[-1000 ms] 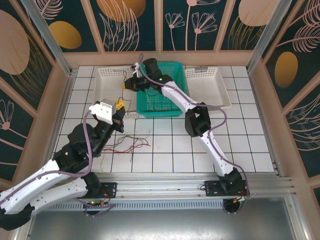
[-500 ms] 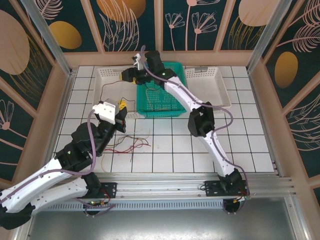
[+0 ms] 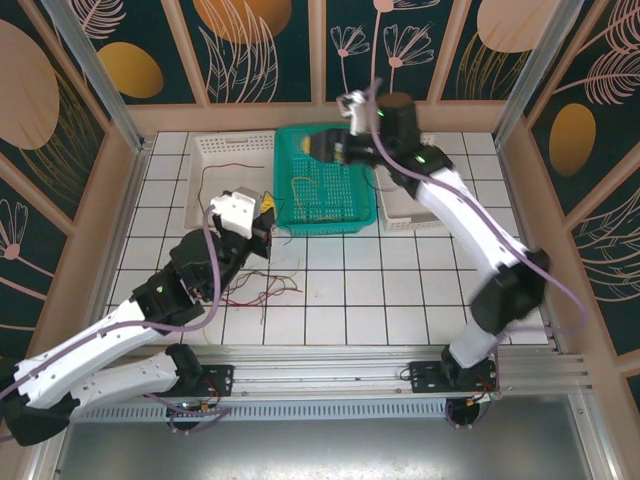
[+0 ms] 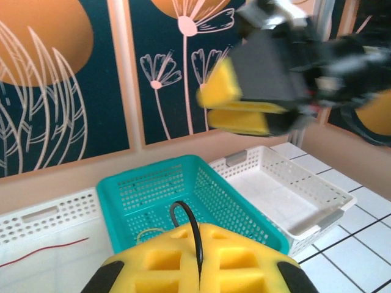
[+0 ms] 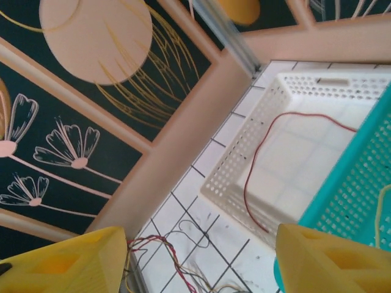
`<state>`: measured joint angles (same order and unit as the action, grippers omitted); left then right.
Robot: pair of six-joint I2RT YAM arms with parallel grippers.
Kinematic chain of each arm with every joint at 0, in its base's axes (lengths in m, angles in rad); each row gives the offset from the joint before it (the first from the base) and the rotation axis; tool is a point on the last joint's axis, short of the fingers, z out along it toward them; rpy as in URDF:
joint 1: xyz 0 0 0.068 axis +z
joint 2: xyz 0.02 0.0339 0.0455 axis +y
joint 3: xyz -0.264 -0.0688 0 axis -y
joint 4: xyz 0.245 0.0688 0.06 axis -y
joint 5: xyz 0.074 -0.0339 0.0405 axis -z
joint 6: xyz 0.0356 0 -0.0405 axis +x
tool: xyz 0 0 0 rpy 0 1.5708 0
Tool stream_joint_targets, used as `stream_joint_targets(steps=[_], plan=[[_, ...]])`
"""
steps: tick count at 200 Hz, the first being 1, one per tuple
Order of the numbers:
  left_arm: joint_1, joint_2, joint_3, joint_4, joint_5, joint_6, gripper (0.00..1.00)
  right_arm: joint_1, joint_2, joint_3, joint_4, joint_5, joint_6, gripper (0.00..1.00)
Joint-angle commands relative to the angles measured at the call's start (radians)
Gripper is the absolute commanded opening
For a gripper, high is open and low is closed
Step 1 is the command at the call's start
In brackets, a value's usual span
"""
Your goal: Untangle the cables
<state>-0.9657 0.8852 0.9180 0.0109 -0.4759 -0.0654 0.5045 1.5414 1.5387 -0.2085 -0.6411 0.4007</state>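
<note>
My right gripper will next move back past the teal basket (image 3: 352, 215). Then it will go down to the tangle's yellow cable.
My left gripper (image 3: 266, 214) is shut on a black cable (image 4: 195, 231); the cable loops up out of the seam between the yellow pads (image 4: 159, 268). It hovers at the near left corner of the teal basket (image 3: 352, 215). My right gripper (image 3: 328, 146) hangs open over that basket's far side, its fingers (image 5: 67, 268) wide apart with nothing between them. One red cable (image 3: 207, 180) lies in the left white basket (image 3: 196, 160). A yellow-tan cable (image 3: 300, 184) rests in the teal basket. The remaining cables form a tangle (image 3: 258, 290) on the tiles.
A second white basket (image 3: 445, 175) stands to the right of the teal one. Wooden walls and metal posts close in the tiled floor on three sides. The left arm stretches over the near left tiles, close to the tangle.
The right gripper opened and swung right, from over the left white basket to over the teal one; the red cable now lies in the white basket. The left gripper moved slightly right, still shut.
</note>
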Motion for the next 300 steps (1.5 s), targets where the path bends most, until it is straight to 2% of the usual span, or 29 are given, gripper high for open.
stream_joint_targets(steps=[1,46,59,80,107,156,186,214,267,300], plan=[[0.007,0.063,0.112,0.068,0.055,-0.069,0.00,0.005,-0.175,-0.268,0.187,0.032,0.003,0.66],[0.008,0.256,0.303,0.099,0.139,-0.168,0.00,0.037,-0.543,-0.774,0.371,0.041,0.068,0.66],[0.007,0.303,0.336,0.125,0.156,-0.198,0.00,0.098,-0.621,-0.897,0.426,0.049,0.080,0.66],[0.008,0.379,0.378,0.167,0.182,-0.243,0.00,0.192,-0.696,-1.036,0.503,0.091,0.085,0.67],[0.006,0.472,0.445,0.201,0.217,-0.298,0.00,0.283,-0.718,-1.141,0.592,0.149,0.082,0.66],[0.004,0.573,0.524,0.245,0.278,-0.373,0.00,0.348,-0.622,-1.177,0.679,0.327,0.016,0.68],[0.003,0.576,0.511,0.263,0.290,-0.406,0.00,0.349,-0.526,-1.175,0.767,0.324,0.054,0.68],[0.002,0.553,0.487,0.265,0.302,-0.433,0.00,0.350,-0.449,-1.160,0.785,0.413,0.022,0.69],[0.003,0.523,0.462,0.256,0.307,-0.451,0.00,0.373,-0.227,-1.075,0.880,0.391,-0.032,0.68],[0.002,0.506,0.442,0.258,0.307,-0.453,0.00,0.388,-0.157,-1.037,0.939,0.416,-0.049,0.67]])
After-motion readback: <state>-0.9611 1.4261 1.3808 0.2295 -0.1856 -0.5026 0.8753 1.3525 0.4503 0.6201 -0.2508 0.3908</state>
